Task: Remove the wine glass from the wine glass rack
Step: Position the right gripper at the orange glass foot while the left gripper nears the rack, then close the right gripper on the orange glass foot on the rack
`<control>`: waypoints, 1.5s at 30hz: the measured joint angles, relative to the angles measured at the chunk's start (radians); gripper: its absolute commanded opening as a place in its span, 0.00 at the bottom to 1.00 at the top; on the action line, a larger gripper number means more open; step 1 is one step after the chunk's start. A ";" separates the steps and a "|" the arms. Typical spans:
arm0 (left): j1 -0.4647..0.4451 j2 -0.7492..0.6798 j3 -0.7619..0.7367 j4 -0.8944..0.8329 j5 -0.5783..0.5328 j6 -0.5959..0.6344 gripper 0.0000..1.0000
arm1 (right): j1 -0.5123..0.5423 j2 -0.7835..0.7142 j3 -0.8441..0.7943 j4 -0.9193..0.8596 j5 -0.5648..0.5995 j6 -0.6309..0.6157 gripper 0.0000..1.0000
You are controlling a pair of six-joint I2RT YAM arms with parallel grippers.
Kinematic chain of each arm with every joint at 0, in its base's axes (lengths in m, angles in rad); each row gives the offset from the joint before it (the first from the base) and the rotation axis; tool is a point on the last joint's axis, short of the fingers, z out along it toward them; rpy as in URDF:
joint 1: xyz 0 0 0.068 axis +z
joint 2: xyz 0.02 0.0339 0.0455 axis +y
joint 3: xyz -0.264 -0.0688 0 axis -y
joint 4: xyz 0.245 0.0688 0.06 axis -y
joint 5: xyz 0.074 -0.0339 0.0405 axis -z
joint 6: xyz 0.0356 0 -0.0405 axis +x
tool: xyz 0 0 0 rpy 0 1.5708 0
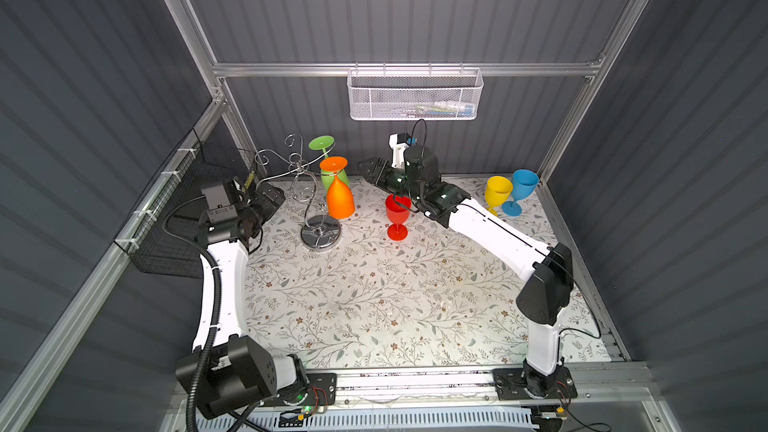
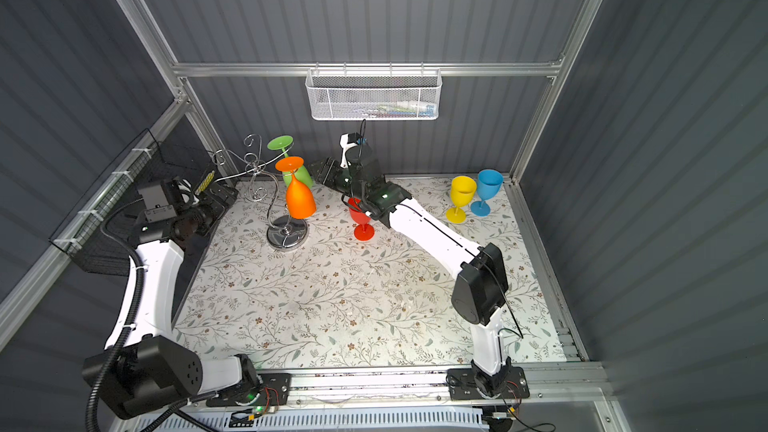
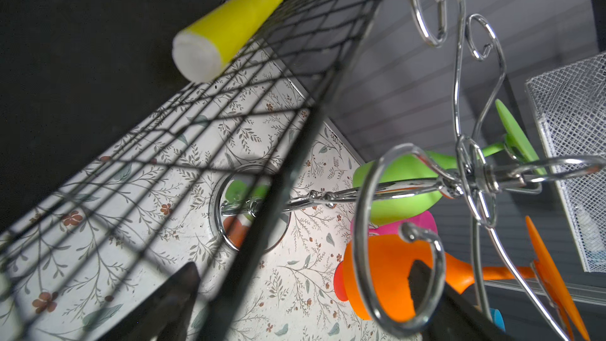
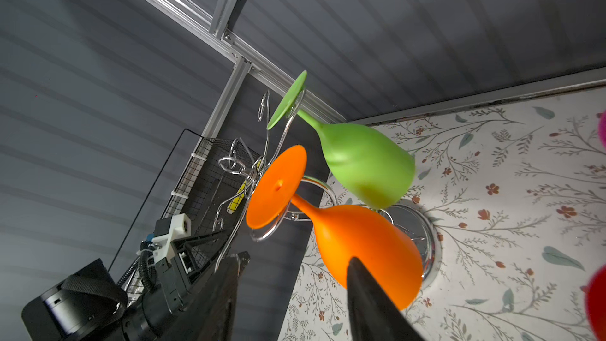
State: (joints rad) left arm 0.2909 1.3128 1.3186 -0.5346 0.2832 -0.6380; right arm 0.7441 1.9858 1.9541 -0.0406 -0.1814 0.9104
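My right gripper will move toward the rack next and close on the facing rim of the orange glass's foot, because the foot lies uncovered on top of the rack's arm.
The chrome wine glass rack stands at the back left of the table. An orange wine glass and a green wine glass hang upside down from its curled arms. My right gripper hovers just right of the orange glass, open, nothing between its fingers. My left gripper is left of the rack, wide open and empty, beside the black basket; in the left wrist view a rack curl and the orange glass lie ahead of it.
A red glass stands upright under my right forearm. Yellow and blue glasses stand at the back right. A pink glass stands behind the red glass. A black wire basket hangs left, a white mesh basket on the back wall.
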 measured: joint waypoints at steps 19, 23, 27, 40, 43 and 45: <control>0.013 -0.033 -0.021 0.002 0.051 0.026 1.00 | -0.009 0.202 0.245 -0.035 -0.129 0.139 0.41; 0.021 -0.070 -0.050 0.005 0.050 0.026 1.00 | -0.011 0.233 0.296 -0.035 -0.130 0.163 0.38; 0.024 -0.082 -0.059 0.005 0.053 0.026 1.00 | -0.012 0.254 0.327 -0.037 -0.129 0.174 0.36; 0.025 -0.105 -0.065 0.003 0.060 0.026 1.00 | -0.010 0.290 0.378 -0.051 -0.126 0.189 0.24; 0.025 -0.114 -0.065 0.001 0.063 0.026 1.00 | -0.008 0.297 0.397 -0.051 -0.126 0.190 0.19; 0.025 -0.118 -0.065 0.000 0.064 0.026 1.00 | -0.005 0.305 0.414 -0.051 -0.125 0.192 0.17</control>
State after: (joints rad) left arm 0.3161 1.1950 1.2533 -0.5343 0.3477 -0.6125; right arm 0.7387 2.2910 2.3684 -0.0921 -0.3065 1.1027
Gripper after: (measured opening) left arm 0.997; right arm 0.184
